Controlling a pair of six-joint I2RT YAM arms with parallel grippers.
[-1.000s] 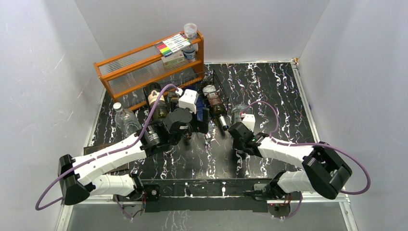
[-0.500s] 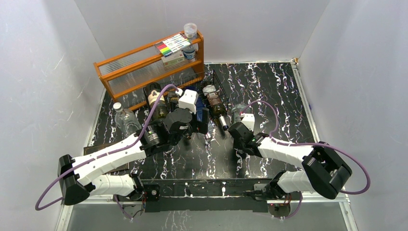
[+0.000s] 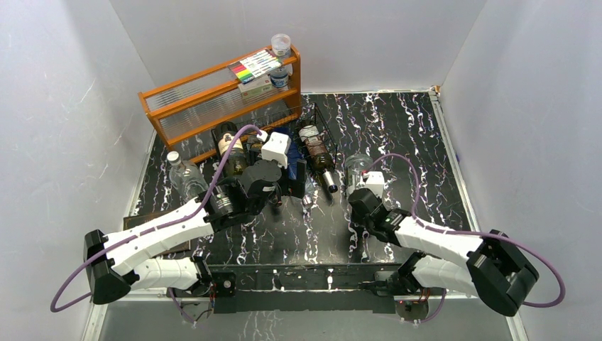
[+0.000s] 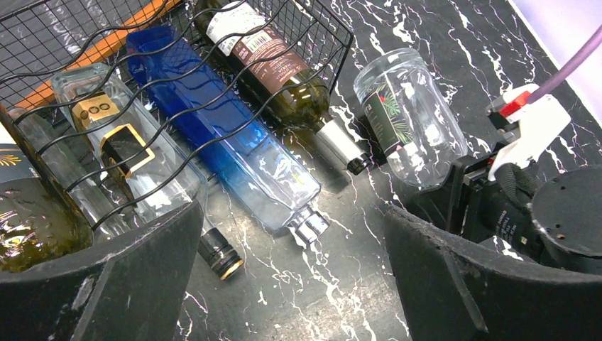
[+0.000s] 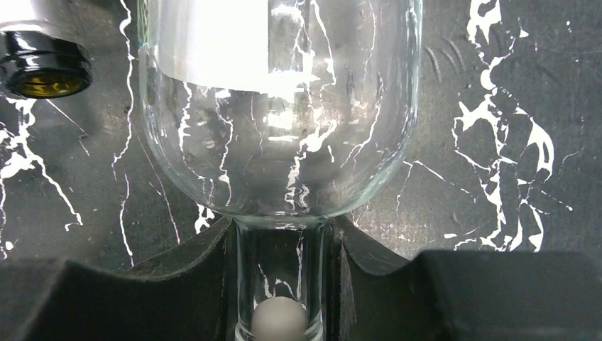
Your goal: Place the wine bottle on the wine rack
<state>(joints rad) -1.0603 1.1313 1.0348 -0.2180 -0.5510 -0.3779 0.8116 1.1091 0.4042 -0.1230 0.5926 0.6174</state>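
The gold-labelled bottle is outward of my right gripper and to its left in the top view. I will go up past the wine rack's raised wires, move across, go down and let go.
The wine bottle point(image 3: 358, 166) is clear glass with a leafy label and lies right of the wine rack, its base pointing away from me. My right gripper point(image 3: 362, 190) is shut on its neck; the right wrist view shows the neck point(image 5: 280, 270) clamped between the pads and the body point(image 5: 284, 128) ahead. The bottle also shows in the left wrist view point(image 4: 408, 114). The black wire wine rack point(image 3: 324, 126) holds several lying bottles. My left gripper point(image 3: 291, 188) is open and empty in front of the rack point(image 4: 312, 28), jaws wide apart point(image 4: 294, 277).
In the rack lie a green bottle with a brown label point(image 4: 277, 71), a blue square bottle point(image 4: 227, 135) and a clear bottle with a gold label point(image 4: 121, 156). An orange wooden shelf point(image 3: 213, 99) stands behind. A clear glass bottle point(image 3: 186, 177) stands at the left.
My right arm has shifted right and a little nearer, carrying the clear bottle slightly right, away from the rack. The left gripper has barely moved.
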